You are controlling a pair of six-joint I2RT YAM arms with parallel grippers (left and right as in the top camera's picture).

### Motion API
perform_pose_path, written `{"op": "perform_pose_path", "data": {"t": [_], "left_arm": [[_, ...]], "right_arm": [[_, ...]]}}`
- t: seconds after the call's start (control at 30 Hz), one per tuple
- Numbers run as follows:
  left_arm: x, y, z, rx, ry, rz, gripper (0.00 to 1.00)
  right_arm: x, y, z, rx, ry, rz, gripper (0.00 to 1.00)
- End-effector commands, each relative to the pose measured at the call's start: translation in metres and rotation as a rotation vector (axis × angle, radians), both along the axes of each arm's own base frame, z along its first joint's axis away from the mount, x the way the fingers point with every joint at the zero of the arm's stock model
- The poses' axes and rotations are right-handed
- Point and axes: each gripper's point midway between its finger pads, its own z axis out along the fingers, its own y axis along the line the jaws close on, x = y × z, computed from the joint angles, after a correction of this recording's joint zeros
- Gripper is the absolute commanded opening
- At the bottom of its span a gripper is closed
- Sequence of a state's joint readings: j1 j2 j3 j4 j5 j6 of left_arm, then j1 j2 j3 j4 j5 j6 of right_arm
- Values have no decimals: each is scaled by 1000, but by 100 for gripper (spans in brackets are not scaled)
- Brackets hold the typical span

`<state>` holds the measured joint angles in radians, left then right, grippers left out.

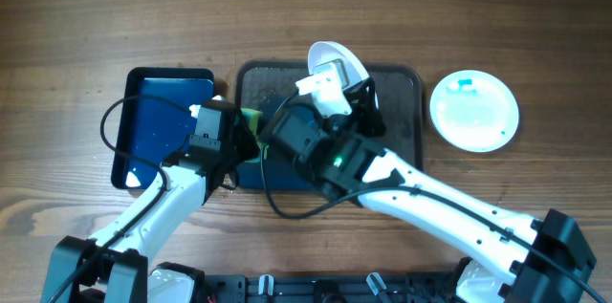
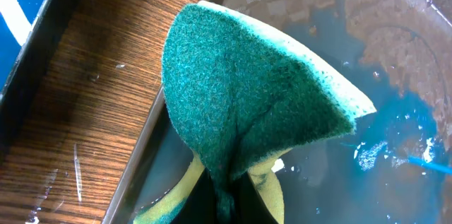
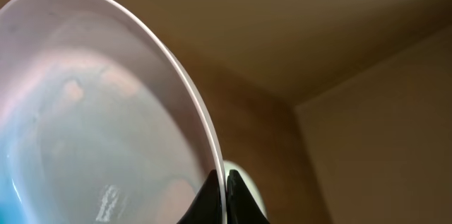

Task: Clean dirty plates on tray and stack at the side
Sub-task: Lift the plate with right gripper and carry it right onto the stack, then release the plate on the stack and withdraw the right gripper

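The second plate [image 1: 474,112] lies below on the right in the overhead view, so my right gripper needs to swing there next, turn its plate flat, lower and release.
My right gripper [image 1: 352,91] is shut on the rim of a white plate [image 1: 332,58] and holds it tilted up on edge over the far side of the dark tray [image 1: 404,102]. In the right wrist view the fingers [image 3: 226,190] pinch the plate's rim, and the plate [image 3: 92,111] has a pale blue film. A second white plate [image 1: 474,110] with blue streaks lies flat on the table to the right of the tray. My left gripper [image 1: 239,136] is shut on a folded green and yellow sponge [image 2: 254,97] over the tray's left end. No third plate shows.
A smaller black tray with a blue inside [image 1: 167,112] lies left of the dark tray, a strip of wood [image 2: 92,118] between them. The dark tray's floor [image 2: 395,118] is wet with blue smears. The right arm crosses the tray's near half.
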<state>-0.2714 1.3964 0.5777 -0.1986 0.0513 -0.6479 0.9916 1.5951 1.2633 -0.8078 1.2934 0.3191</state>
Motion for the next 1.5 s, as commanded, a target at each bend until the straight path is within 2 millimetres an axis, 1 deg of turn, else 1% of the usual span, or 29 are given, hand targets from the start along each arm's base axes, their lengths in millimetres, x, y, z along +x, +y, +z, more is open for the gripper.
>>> {"op": "perform_pose_path", "data": {"t": [0.0,0.17,0.2,0.33,0.4,0.43,0.47,0.53,0.6,0.67,0.7,0.73,0.77,0.8,0.83,0.87,0.9,0.97,1.0,1.07,1.1,1.13,1.17,1.2,1.23,1.27,1.33,1.43,1.47], "left_arm": [[7,-2,6,-9,-17,-10,4],[7,-2,6,-8,-16,-10,4],[6,-2,6,-8,-16,-10,4],[6,-2,5,-8,-13,-10,4],[5,-1,4,-6,-8,-10,4],[5,-1,4,-4,-9,-12,4],[6,0,5,6,-15,-17,4],[8,0,7,11,-28,-27,4],[11,1,16,10,-36,-25,4],[15,7,33,25,-17,-17,4],[17,13,44,50,3,-32,4],[19,19,57,73,21,-45,4],[20,26,66,96,35,-39,4],[20,38,78,133,54,-9,4],[21,43,83,149,58,-8,4],[20,51,87,166,66,9,4],[19,62,89,184,83,41,4],[15,75,87,197,107,76,4],[12,85,86,202,124,105,4],[10,102,85,198,136,159,4],[10,107,85,197,137,177,4],[10,111,85,196,138,188,4],[10,114,85,196,138,198,4],[10,117,85,195,138,207,4],[10,119,85,196,136,213,4],[11,119,86,199,134,215,4],[11,119,86,199,134,215,4],[11,120,85,201,136,216,4],[11,120,85,201,136,216,4]], "right_arm": [[-12,-1,35,-66,-157,-31,4],[-14,4,33,-60,-147,-13,4],[-14,5,30,-50,-131,-4,4],[-13,17,7,17,-9,64,4],[-17,28,-18,76,124,127,4],[-20,38,-37,140,233,173,4],[-24,47,-58,235,363,214,4],[-25,50,-83,412,519,208,4],[-23,48,-97,550,649,205,4],[-15,35,-102,714,748,179,4],[-7,24,-99,837,784,161,4],[-1,13,-93,921,791,149,4],[8,-5,-83,1003,773,126,5],[18,-30,-73,1066,727,84,4],[23,-49,-68,1090,689,40,4],[27,-73,-63,1116,647,-17,4],[28,-119,-58,1154,582,-134,4],[25,-168,-60,1169,519,-286,4],[21,-197,-64,1172,480,-383,4],[9,-252,-78,1168,407,-551,4],[3,-267,-85,1170,388,-603,4],[-2,-280,-93,1177,373,-646,4],[-7,-289,-101,1186,364,-679,4],[-14,-299,-113,1200,349,-722,4],[-23,-310,-131,1222,326,-777,4],[-28,-315,-142,1235,311,-805,4],[-30,-322,-158,1249,272,-823,4],[-31,-321,-173,1246,257,-812,5],[-29,-321,-174,1250,247,-801,12]]}}
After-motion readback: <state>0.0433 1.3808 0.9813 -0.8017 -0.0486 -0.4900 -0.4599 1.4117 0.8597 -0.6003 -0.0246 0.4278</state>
